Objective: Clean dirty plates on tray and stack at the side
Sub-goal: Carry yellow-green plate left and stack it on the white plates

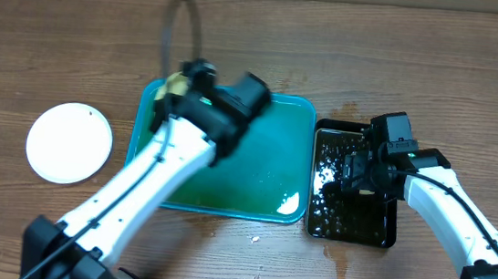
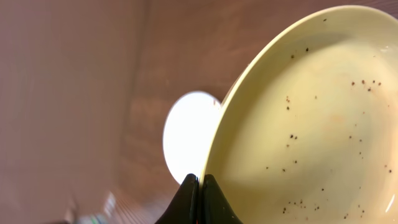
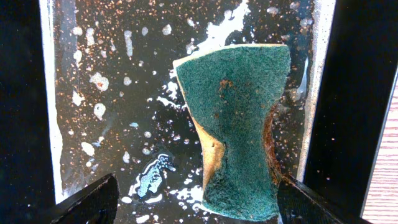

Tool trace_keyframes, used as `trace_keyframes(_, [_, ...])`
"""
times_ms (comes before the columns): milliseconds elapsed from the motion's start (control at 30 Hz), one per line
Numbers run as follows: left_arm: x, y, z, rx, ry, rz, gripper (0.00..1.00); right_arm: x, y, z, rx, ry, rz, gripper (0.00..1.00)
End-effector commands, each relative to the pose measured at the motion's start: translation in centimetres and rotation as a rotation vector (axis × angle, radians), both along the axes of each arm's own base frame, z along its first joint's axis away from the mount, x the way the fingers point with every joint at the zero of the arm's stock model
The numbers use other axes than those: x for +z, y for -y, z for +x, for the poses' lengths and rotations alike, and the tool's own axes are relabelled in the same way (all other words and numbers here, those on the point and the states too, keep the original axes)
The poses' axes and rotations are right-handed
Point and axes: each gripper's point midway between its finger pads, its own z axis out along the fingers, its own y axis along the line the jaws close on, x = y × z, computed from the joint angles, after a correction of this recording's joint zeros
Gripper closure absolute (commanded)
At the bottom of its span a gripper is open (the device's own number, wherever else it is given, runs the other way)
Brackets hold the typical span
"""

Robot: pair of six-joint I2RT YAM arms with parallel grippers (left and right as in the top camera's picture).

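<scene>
Next, my left gripper carries the yellow-green plate [image 2: 311,124] left in the overhead view and down, past the teal tray, and stacks it onto the white plate [image 2: 186,134].
My left gripper [image 2: 200,186] is shut on the rim of the pale yellow-green plate [image 2: 311,124], which is tilted up and speckled with small brown spots. In the overhead view this gripper [image 1: 181,83] is above the far left corner of the teal tray [image 1: 274,169]; no plates show on the tray. A white plate [image 1: 70,142] lies on the table left of the tray, and it also shows behind the held plate [image 2: 189,134]. My right gripper [image 3: 199,208] is open over the black water tray [image 1: 378,227], its fingers either side of the green sponge [image 3: 239,124]. A third plate is not visible.
The black tray [image 3: 93,93] holds dirty, foamy water. Drops of water lie on the wooden table [image 1: 338,258] in front of it. The left arm [image 1: 134,193] crosses the teal tray's left half. The table's back edge runs along the top.
</scene>
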Motion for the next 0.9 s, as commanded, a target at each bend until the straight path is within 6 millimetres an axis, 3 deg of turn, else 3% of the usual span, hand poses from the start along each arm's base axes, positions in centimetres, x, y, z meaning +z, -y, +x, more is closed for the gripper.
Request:
trace_keyframes(0, [0.7,-3.3,-1.0,0.154,0.06,-0.244,0.96,0.0,0.1,-0.1,0.002,0.001,0.0,0.18])
trace_keyframes(167, [0.2,-8.5,-1.7,0.325,0.086,-0.461,0.96,0.0,0.1,-0.1,0.002,0.0,0.0,0.17])
trace_keyframes(400, [-2.8,-15.9,-3.5,0.624,0.103,-0.677,0.96,0.0,0.1,-0.1,0.002,0.0,0.0,0.18])
trace_keyframes(667, [-6.4,-21.3,-4.4,0.829,0.131,-0.841,0.96,0.0,0.1,-0.2,0.002,-0.003,0.0,0.18])
trace_keyframes(867, [-9.2,-23.6,-5.5,0.935,0.088,-0.851,0.96,0.0,0.1,-0.2,0.002,-0.004,0.0,0.18])
